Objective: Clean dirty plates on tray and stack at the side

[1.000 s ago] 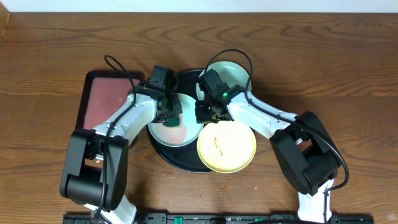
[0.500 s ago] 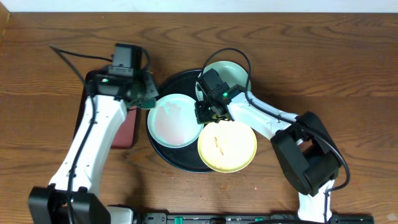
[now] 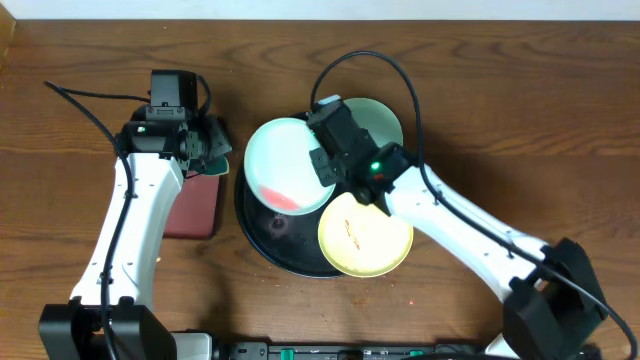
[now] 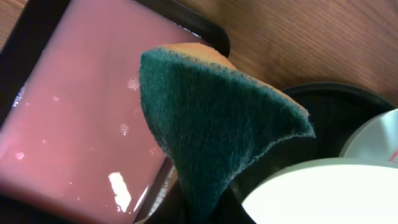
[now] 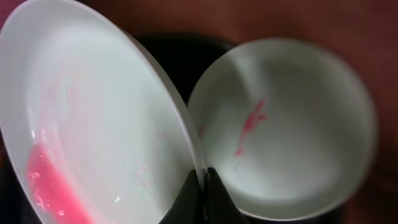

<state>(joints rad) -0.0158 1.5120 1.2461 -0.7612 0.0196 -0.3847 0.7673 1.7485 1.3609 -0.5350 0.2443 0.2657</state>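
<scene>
The right gripper needs to carry the plate past the tray, lower it and release it, since the tray and another plate are below the right gripper and bare tabletop is to the right of the tray in the overhead view.
My right gripper (image 3: 327,165) is shut on the rim of a mint-green plate (image 3: 283,165) and holds it lifted and tilted over the black tray (image 3: 262,238); pink liquid pools at the plate's low edge (image 5: 46,180). A second mint-green plate (image 3: 383,118) with a red smear (image 5: 250,124) lies at the tray's back right. The yellow plate (image 3: 366,236) with a thin smear lies at the tray's front right. My left gripper (image 3: 207,147) is shut on a green and orange sponge (image 4: 211,124), held above the gap between the two trays.
A rectangular reddish-brown tray (image 3: 195,205) with pink liquid on it (image 4: 81,112) lies left of the black tray, partly under my left arm. Bare wood tabletop (image 3: 520,120) lies to the right and at the back.
My right gripper has lifted and tilted the left mint plate, so pink liquid has run to its lower edge. My left gripper has drawn back left with the sponge, off the plate.
</scene>
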